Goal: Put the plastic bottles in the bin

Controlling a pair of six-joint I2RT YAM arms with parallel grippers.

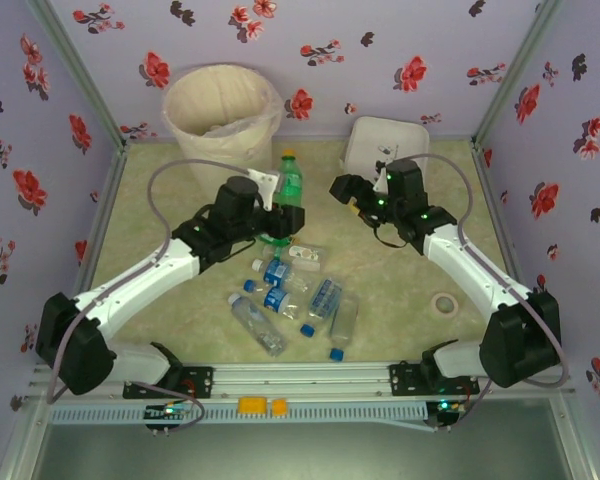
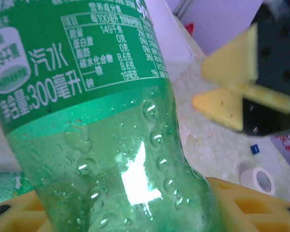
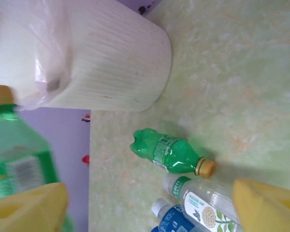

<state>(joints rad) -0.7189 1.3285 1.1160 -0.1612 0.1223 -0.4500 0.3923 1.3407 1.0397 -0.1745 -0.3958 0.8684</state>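
The bin's opening [image 1: 223,108] is higher than my left gripper and lies outward of it. My left gripper should lift the green bottle outward past the bin's rim and let it go inside.
My left gripper [image 1: 279,222] is shut on an upright green bottle [image 1: 288,185] with a yellow cap, held above the table's middle. In the left wrist view this green bottle [image 2: 96,145] stands between the yellow fingers [image 2: 253,203] of the left gripper [image 2: 135,208]. My right gripper [image 1: 346,190] hangs open just right of that bottle, with nothing in it; in its own view the right gripper [image 3: 150,212] stands wide. Below lie another green bottle [image 3: 169,154] and clear bottles [image 3: 203,198]. Several bottles [image 1: 295,300] lie side by side near the front. The bin [image 1: 220,110] stands at the back left.
A flat white lidded box [image 1: 385,145] sits at the back right behind the right gripper. A roll of tape [image 1: 444,303] lies on the table beside the right arm. Flowered walls close the back and both sides.
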